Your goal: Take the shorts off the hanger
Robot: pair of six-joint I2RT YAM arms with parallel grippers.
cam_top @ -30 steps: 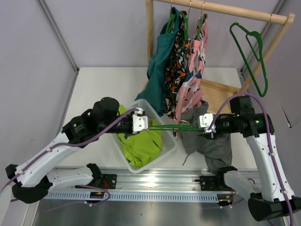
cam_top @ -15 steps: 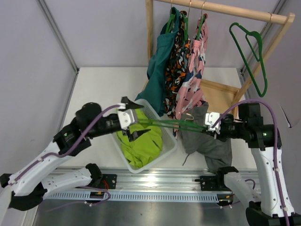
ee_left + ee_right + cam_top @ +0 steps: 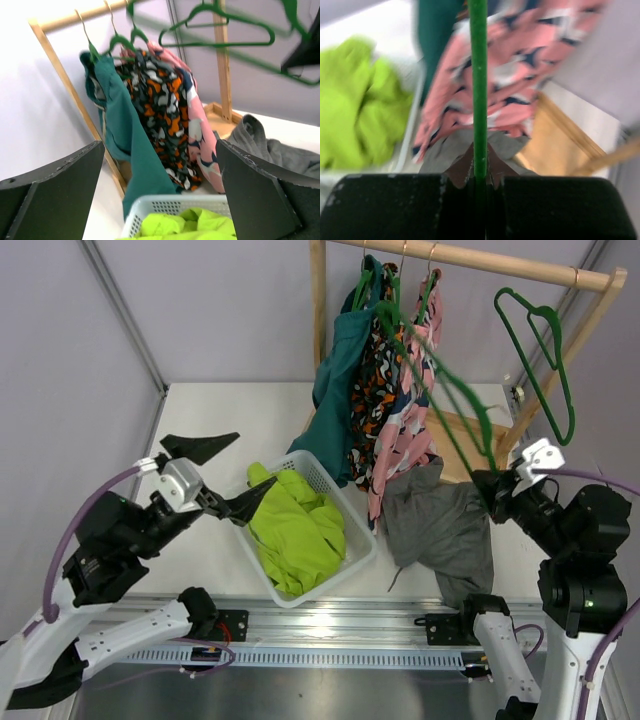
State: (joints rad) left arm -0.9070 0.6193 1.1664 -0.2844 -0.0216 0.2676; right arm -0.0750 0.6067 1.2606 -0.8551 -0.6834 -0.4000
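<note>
My right gripper needs to carry the bare hanger (image 3: 440, 380) outward next and release it onto the bar (image 3: 530, 267) beside the other hanger, because that bar lies outward of my gripper.
The grey shorts (image 3: 440, 530) lie crumpled on the table right of the basket, off the hanger; they also show in the left wrist view (image 3: 280, 150). My right gripper (image 3: 492, 485) is shut on one end of a bare green hanger (image 3: 440, 380), which slants up and left across the hanging clothes. In the right wrist view the hanger's rod (image 3: 479, 75) runs straight up from my shut right gripper (image 3: 480, 172), above the shorts (image 3: 455, 145). My left gripper (image 3: 220, 475) hangs open left of the basket, holding nothing; its fingers (image 3: 55, 195) frame the rack.
A white basket (image 3: 325, 475) holds a lime-green garment (image 3: 295, 530). On the wooden rack (image 3: 480, 262) hang a teal garment (image 3: 340, 390), an orange-black one (image 3: 372, 380) and a pink one (image 3: 405, 410). Another empty green hanger (image 3: 545, 350) hangs at the rack's right end.
My left gripper let go of the hanger, opened wide and drew back left. My right gripper shut on the hanger and swung it up and right. The shorts stayed on the table.
</note>
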